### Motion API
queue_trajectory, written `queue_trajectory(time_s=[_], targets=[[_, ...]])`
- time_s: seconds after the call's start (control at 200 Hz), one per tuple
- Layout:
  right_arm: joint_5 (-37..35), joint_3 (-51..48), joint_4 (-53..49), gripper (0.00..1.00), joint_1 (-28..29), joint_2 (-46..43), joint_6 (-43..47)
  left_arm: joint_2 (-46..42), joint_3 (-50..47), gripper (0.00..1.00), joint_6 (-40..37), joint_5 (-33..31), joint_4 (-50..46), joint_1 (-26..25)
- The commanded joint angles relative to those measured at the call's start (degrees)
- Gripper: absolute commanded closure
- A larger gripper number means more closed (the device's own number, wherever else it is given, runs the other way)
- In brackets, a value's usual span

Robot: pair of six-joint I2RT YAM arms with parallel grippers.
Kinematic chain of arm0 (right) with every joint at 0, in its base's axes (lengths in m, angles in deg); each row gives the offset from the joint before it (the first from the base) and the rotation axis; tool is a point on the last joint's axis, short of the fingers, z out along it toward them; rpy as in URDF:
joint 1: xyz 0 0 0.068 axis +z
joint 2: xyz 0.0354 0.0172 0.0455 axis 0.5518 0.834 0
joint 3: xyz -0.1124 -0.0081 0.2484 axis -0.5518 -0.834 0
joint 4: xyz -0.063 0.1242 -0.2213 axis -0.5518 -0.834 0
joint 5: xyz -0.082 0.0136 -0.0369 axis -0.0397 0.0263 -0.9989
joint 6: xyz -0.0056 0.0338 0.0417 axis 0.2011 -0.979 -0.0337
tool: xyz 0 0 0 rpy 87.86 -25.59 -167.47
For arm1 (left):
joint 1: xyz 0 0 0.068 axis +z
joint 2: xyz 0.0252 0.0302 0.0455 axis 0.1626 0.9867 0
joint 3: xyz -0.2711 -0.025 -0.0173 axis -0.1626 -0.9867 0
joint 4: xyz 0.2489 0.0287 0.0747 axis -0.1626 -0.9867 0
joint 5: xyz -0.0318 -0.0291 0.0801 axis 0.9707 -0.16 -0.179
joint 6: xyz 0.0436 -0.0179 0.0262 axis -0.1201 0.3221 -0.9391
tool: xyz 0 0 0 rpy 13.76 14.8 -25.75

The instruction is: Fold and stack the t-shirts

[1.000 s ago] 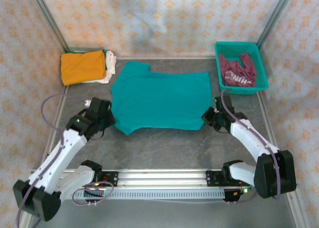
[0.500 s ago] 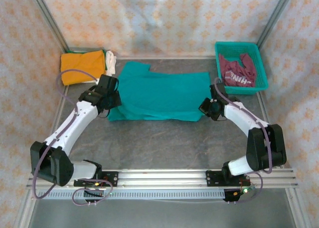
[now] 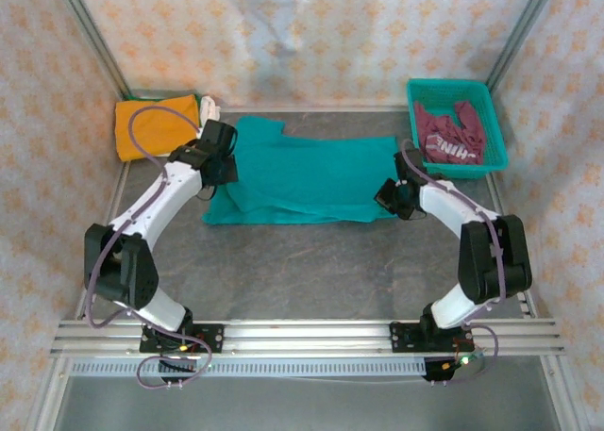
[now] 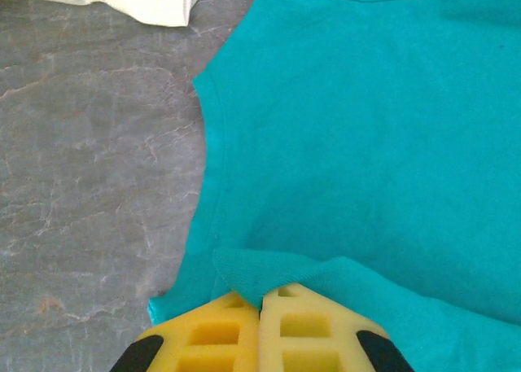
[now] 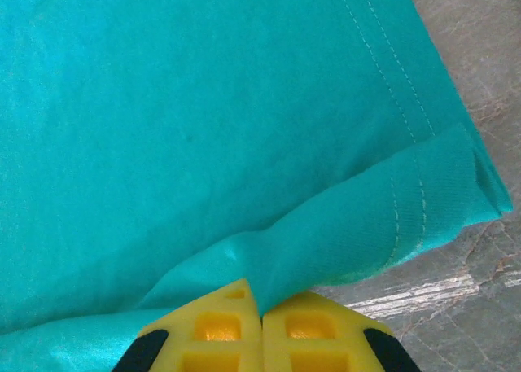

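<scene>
I will next move the pinched fold in my left gripper outward over the flat cloth toward the far edge of the teal t-shirt. Then I will let go of the fold.
A teal t-shirt lies spread across the middle of the table, its near edge lifted and drawn back over itself. My left gripper is shut on the shirt's left near edge; the yellow fingers pinch a fold of teal t-shirt. My right gripper is shut on the right near edge, where a hemmed flap of the teal t-shirt rises from the fingers. A folded orange t-shirt lies on a white one at the back left. A maroon t-shirt sits in the basket.
The teal plastic basket stands at the back right corner. Metal frame posts and patterned walls enclose the grey table. The white t-shirt's corner lies just beyond the teal shirt's sleeve.
Both grippers have moved away from the arm bases toward the back, carrying the teal shirt's near edge over the rest of it. The shirt's visible depth has shrunk.
</scene>
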Motion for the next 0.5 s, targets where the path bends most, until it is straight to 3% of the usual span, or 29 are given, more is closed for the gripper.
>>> queue_trajectory(time_s=[0.0,0.32,0.46,0.495], targets=[[-0.7,1.8,-0.6,1.0,-0.5,1.1,0.8,2.9,4.1,1.0,-2.5,-1.4,0.4,0.6],[-0.2,2.6,0.2,1.0,-0.7,2.6,0.5,11.6,11.7,1.0,-4.7,-4.0,-0.6,0.7],[-0.2,5.7,-0.7,0.99,-0.8,4.6,0.1,20.5,21.5,1.0,-5.8,-4.4,-3.0,0.7],[-0.2,6.9,-1.2,0.98,-0.8,5.4,0.2,23.1,25.1,0.92,-6.4,-4.9,-4.1,0.7]])
